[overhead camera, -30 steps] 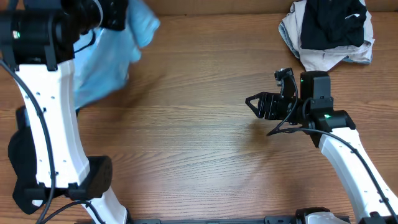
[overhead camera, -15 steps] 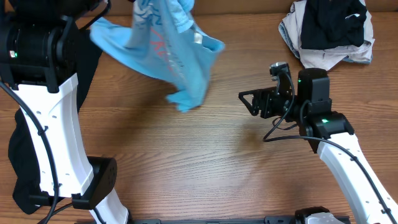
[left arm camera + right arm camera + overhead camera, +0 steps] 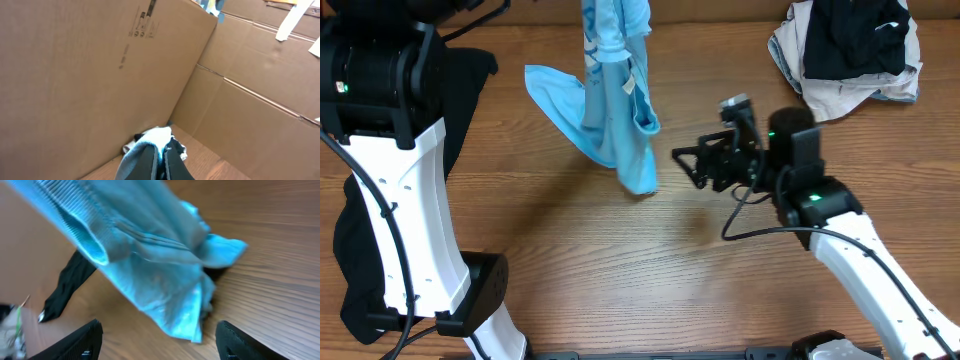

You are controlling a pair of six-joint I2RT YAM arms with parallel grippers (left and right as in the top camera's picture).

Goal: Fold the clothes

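Observation:
My left gripper swings toward the black garment (image 3: 360,230) and partway down next, releasing the fabric above the tabletop's far end (image 3: 532,48) once it is spread, since the T-shirt hangs bunched.
The light-blue T-shirt (image 3: 610,110) hangs from the top edge of the overhead view down to the table, its lower end touching the wood. My left gripper (image 3: 162,162) is shut on a bunch of its light fabric (image 3: 157,136) and holds it high; the gripper itself is hidden in the overhead view. My right gripper (image 3: 685,165) is open and empty, just right of the shirt's lower end. The right wrist view shows the shirt (image 3: 150,255) hanging in front of the wide-open jaws (image 3: 160,340). A long black garment (image 3: 360,230) lies at the left.
A pile of black and beige garments (image 3: 850,50) sits at the back right. The left arm's white column (image 3: 400,200) stands at the left over the black garment. Cardboard boxes (image 3: 100,75) wall the space behind the table.
The shirt has swung right and now hangs narrow and vertical instead of spread. My right arm has moved left toward its lower end, jaws still open.

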